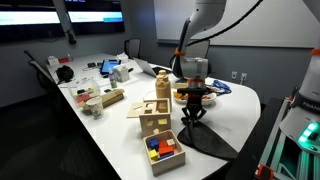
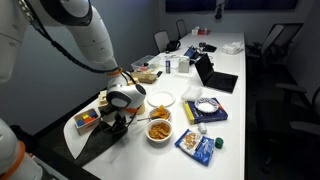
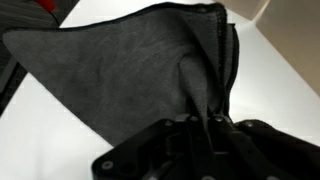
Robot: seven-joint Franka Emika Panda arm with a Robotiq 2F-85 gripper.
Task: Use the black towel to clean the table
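Observation:
The gripper should pull the towel toward the table's bare part beside the food bowls next, rising as it goes, and release the towel's fold from above the table, since the towel leaves that part uncovered.
The black towel lies spread on the near end of the white table, creased and partly bunched up toward my gripper. It also shows in an exterior view and fills the wrist view. My gripper hangs just above the table with its fingers pinched on a raised fold of the towel. In an exterior view the gripper sits over the towel's far edge.
A wooden box of coloured blocks and a wooden box stack stand beside the towel. Bowls of food, a white plate, snack packets, a laptop and chairs are further along.

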